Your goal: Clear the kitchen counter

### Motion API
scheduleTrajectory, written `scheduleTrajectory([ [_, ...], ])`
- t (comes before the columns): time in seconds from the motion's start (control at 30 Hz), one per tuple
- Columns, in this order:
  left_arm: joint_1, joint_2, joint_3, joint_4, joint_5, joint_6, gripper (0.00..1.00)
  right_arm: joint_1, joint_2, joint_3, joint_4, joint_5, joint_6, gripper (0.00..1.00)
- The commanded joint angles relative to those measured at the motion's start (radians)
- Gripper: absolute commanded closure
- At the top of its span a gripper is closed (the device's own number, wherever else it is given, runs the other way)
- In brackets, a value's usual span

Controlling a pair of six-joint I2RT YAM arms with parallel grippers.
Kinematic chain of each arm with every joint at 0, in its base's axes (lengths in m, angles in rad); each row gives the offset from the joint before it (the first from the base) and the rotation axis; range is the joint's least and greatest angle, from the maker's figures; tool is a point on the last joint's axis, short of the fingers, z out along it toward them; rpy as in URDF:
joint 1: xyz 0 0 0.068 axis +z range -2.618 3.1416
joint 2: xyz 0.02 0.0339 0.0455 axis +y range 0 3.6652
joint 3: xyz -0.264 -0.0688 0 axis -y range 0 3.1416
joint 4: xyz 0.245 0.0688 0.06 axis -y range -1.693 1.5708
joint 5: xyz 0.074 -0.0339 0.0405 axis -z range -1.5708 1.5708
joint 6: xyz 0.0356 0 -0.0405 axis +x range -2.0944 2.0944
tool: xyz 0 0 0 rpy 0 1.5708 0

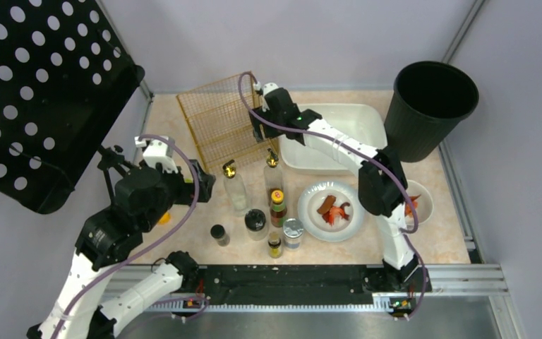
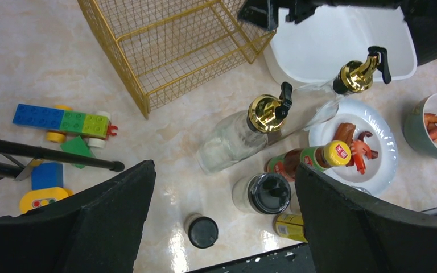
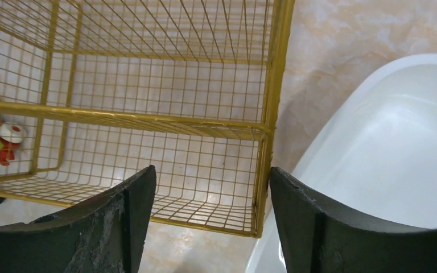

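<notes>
My left gripper should move its open fingers down and to its right in the top view, and tilt them around the nearer clear bottle's gold cap [image 1: 229, 169] [image 2: 263, 114]. The cap is below it that way.
The kitchen counter [image 1: 183, 244] is pale marble. At its front middle stand two clear bottles with gold pourers [image 1: 234, 187] [image 1: 273, 176], a sauce bottle with a yellow cap [image 1: 277, 206], a black-lidded jar [image 1: 255, 222], a small black-capped jar [image 1: 219, 234], a silver-lidded jar [image 1: 293, 232] and a small yellow jar [image 1: 274, 244]. My left gripper [image 1: 203, 185] is open and empty, held above and left of the bottles; its wrist view [image 2: 225, 170] looks down on them. My right gripper [image 1: 260, 131] is open and empty over the right edge of a gold wire basket [image 3: 148, 114].
A white tub [image 1: 339, 134] sits right of the basket [image 1: 222, 127], a black bin [image 1: 434, 106] at the back right. A white plate with food [image 1: 356, 212] and a bowl [image 1: 423, 205] lie to the right. Toy bricks [image 2: 62, 121] lie left. A black perforated panel [image 1: 42, 92] overhangs the left.
</notes>
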Motion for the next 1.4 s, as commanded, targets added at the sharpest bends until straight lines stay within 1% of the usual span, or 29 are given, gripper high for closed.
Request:
scheduleTrajectory([
  [0.0, -0.001, -0.029, -0.052, 0.086, 0.072, 0.036, 0.03, 0.005, -0.123, 0.111, -0.045, 0.039, -0.004, 0.26],
  [0.17, 0.0, -0.066, -0.162, 0.182, 0.154, 0.063, 0.01, -0.015, -0.229, 0.094, -0.114, 0.14, -0.001, 0.26],
  [0.3, 0.0, -0.07, -0.28, 0.299, 0.225, 0.058, 0.01, -0.027, -0.376, -0.012, -0.135, 0.205, -0.013, 0.25],
  [0.43, 0.0, -0.095, -0.382, 0.432, 0.257, 0.069, 0.01, -0.029, -0.528, -0.145, -0.135, 0.22, -0.009, 0.25],
  [0.53, 0.0, -0.143, -0.468, 0.541, 0.274, 0.079, 0.01, -0.029, -0.639, -0.251, -0.13, 0.224, 0.007, 0.25],
  [0.6, -0.001, -0.171, -0.527, 0.615, 0.275, 0.08, 0.01, -0.028, -0.707, -0.318, -0.116, 0.216, 0.016, 0.25],
  [0.7, -0.001, -0.184, -0.585, 0.701, 0.254, 0.084, 0.01, -0.029, -0.783, -0.377, -0.105, 0.192, 0.032, 0.25],
  [0.87, 0.0, -0.197, -0.657, 0.809, 0.14, 0.068, 0.03, -0.029, -0.842, -0.42, -0.084, 0.14, 0.059, 0.25],
  [1.0, -0.001, -0.173, -0.721, 0.925, 0.116, 0.088, 0.07, -0.029, -0.878, -0.459, -0.055, 0.109, 0.072, 0.25],
  [1.2, -0.001, -0.189, -0.8, 1.082, 0.086, 0.14, 0.09, -0.029, -0.929, -0.522, -0.017, 0.055, 0.078, 0.25],
  [1.23, -0.001, -0.191, -0.807, 1.094, 0.083, 0.148, 0.11, -0.029, -0.935, -0.534, -0.01, 0.05, 0.077, 0.25],
  [1.27, -0.002, -0.195, -0.812, 1.105, 0.083, 0.156, 0.15, -0.029, -0.941, -0.547, -0.005, 0.046, 0.076, 0.25],
  [1.37, -0.002, -0.194, -0.815, 1.126, 0.095, 0.171, 0.25, -0.029, -0.947, -0.567, 0.001, 0.048, 0.071, 0.24],
])
